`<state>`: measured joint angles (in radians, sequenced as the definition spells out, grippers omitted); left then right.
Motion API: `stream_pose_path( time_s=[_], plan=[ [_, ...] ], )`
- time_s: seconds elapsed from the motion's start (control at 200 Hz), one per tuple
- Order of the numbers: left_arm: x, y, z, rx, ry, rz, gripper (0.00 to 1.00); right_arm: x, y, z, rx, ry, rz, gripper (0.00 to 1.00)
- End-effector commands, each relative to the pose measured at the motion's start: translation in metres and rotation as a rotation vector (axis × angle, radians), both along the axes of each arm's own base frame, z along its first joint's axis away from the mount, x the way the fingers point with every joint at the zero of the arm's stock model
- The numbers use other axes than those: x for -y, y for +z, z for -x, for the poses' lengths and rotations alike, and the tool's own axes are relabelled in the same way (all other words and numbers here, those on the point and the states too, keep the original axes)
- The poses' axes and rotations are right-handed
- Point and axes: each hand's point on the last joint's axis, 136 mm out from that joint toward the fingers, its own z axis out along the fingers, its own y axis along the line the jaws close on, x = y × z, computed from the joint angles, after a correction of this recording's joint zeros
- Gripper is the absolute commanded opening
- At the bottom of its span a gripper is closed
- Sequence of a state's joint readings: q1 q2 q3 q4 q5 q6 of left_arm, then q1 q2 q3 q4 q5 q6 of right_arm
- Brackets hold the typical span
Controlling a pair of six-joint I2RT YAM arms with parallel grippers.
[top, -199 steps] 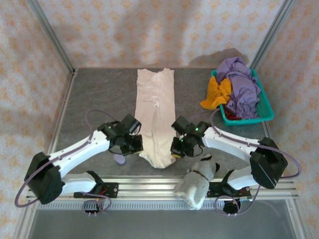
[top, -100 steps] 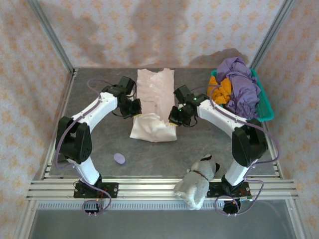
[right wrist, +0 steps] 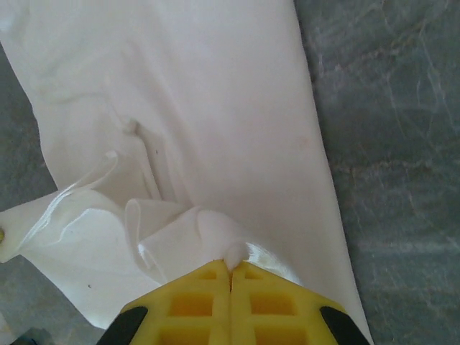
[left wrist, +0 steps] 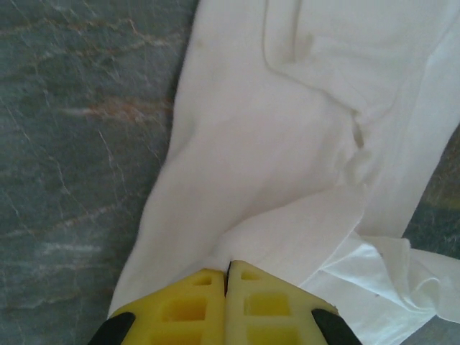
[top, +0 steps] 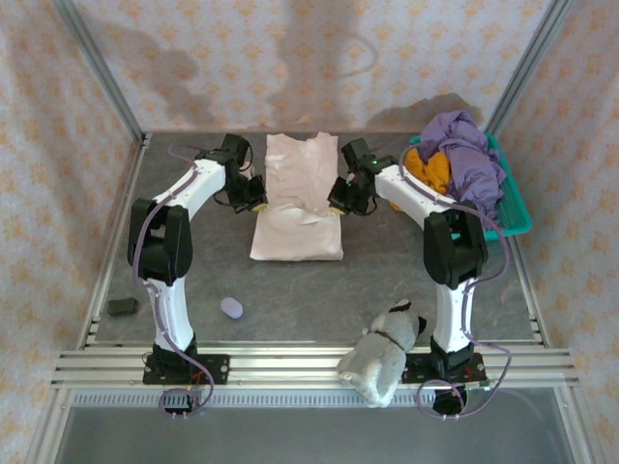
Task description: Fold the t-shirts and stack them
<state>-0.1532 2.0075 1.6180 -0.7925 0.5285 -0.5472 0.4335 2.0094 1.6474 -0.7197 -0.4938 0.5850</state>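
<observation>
The far half of the shirt still lies flat and uncovered, so my right gripper will next carry the bunched fold outward along the shirt's side edge and let go of it there.
The cream-white t-shirt [top: 298,217] lies mid-table, its near half folded back over the far half. My left gripper [top: 254,200] is at the shirt's left edge. In the left wrist view the yellow fingertips [left wrist: 228,267] are shut on a pinch of cloth [left wrist: 287,180]. My right gripper [top: 339,202] is at the right edge. In the right wrist view its fingertips [right wrist: 231,267] are shut on a bunched fold of the same shirt [right wrist: 215,108]. A purple t-shirt [top: 472,159] and an orange one [top: 428,171] are heaped in the basket.
The teal basket [top: 517,220] stands at the far right. A grey-white plush toy [top: 384,353] lies at the near edge by the right arm's base. A small purple object [top: 231,307] and a small dark object [top: 121,306] lie near left on the grey table [top: 193,261].
Both grippers carried the shirt's near hem away from the bases toward the far end, doubling the long strip into a shorter fold. Both arms are now stretched far out.
</observation>
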Motion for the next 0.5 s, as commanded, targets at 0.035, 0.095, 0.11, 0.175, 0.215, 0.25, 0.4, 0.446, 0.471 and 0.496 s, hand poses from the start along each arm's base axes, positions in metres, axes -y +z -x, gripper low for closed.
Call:
stream_pose_path(
  time_s=[0.035,0.095,0.11,0.175,0.215,0.25,0.4,0.446,0.471,0.496],
  plan=[
    [-0.002,0.011,-0.017,0.043,0.001,0.034,0.00,0.009,0.002,-0.013,0.000,-0.001,0.014,0.00],
    [-0.005,0.011,-0.019,0.049,0.012,0.036,0.00,0.010,0.001,-0.017,0.002,-0.008,0.010,0.00],
    [-0.006,0.011,-0.020,0.053,0.014,0.037,0.00,0.010,0.001,-0.018,0.002,-0.008,0.009,0.00],
    [-0.007,0.009,-0.024,0.050,0.053,0.059,0.00,0.009,-0.001,-0.023,0.000,-0.006,0.009,0.00],
    [-0.006,0.007,-0.026,0.050,0.057,0.065,0.00,0.008,-0.002,-0.027,-0.002,-0.004,0.012,0.00],
    [-0.006,0.006,-0.028,0.048,0.057,0.069,0.00,0.008,-0.003,-0.030,-0.003,-0.001,0.012,0.00],
    [-0.001,0.001,-0.041,0.053,0.062,0.125,0.00,0.008,-0.006,-0.040,-0.012,-0.001,0.011,0.00],
    [-0.002,0.000,-0.044,0.052,0.067,0.134,0.00,0.008,-0.006,-0.043,-0.010,-0.001,0.007,0.00],
    [-0.003,0.000,-0.046,0.052,0.068,0.132,0.00,0.008,-0.006,-0.044,-0.009,0.001,0.009,0.00],
    [-0.005,0.000,-0.047,0.052,0.072,0.131,0.00,0.009,-0.007,-0.046,-0.009,-0.001,0.014,0.00]
  ],
)
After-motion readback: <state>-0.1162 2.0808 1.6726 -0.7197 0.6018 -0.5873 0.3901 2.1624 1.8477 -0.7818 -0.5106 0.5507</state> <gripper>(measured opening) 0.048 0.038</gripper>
